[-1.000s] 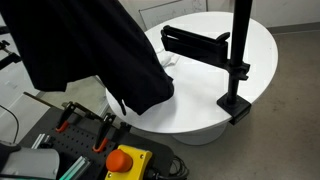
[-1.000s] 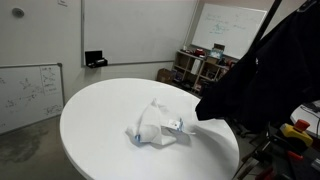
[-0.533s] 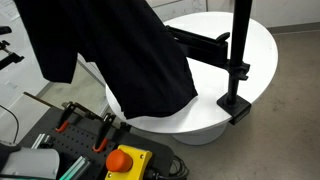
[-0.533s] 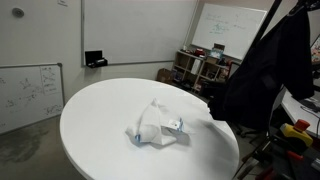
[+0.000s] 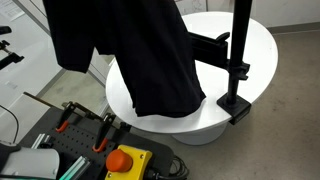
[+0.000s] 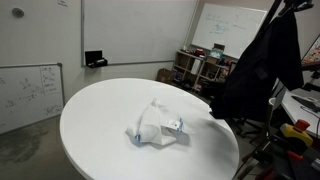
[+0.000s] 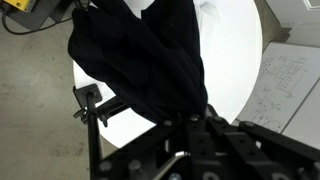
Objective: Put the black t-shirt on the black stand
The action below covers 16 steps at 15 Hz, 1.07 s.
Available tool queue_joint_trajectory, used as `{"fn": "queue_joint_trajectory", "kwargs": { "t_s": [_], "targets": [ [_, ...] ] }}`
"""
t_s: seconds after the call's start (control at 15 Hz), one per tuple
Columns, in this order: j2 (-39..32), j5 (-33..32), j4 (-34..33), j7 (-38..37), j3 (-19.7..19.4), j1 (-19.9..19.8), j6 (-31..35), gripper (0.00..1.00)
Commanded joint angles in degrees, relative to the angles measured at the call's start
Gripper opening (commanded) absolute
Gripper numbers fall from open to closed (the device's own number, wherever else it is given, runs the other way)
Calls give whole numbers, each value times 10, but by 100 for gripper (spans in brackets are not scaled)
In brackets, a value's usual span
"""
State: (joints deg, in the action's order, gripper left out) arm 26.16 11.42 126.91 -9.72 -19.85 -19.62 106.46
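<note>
I need to move the shirt (image 7: 140,55) outward over the black stand's horizontal arm with my gripper and let go of it, because most of the fabric hangs beside the arm.
The black t-shirt (image 5: 150,50) hangs bunched from my gripper over the near side of the round white table (image 5: 258,50). It covers part of the horizontal arm of the black stand (image 5: 238,60), which is clamped to the table's edge. In an exterior view the shirt (image 6: 262,60) dangles past the table rim from my gripper (image 6: 287,6) at the top. In the wrist view my gripper (image 7: 187,122) is shut on the shirt (image 7: 140,55), with the stand (image 7: 95,106) below it.
A crumpled white cloth (image 6: 155,125) lies in the middle of the table (image 6: 100,125). A control box with an orange emergency button (image 5: 122,160) and red clamps (image 5: 75,120) stand by the table. Whiteboards (image 6: 232,25) and a shelf (image 6: 190,68) line the walls.
The hanging shirt has swung across the table toward the stand and now overlaps the stand's arm. It hangs straighter than before.
</note>
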Motion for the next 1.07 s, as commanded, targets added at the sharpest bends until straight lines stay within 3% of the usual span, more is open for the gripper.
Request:
{"fn": "queue_joint_trajectory", "kwargs": {
  "t_s": [0.0, 1.0],
  "targets": [
    [-70, 11, -87, -28, -4, -2, -35, 1],
    [-292, -5, -264, -165, 35, 27, -54, 1]
  ]
}}
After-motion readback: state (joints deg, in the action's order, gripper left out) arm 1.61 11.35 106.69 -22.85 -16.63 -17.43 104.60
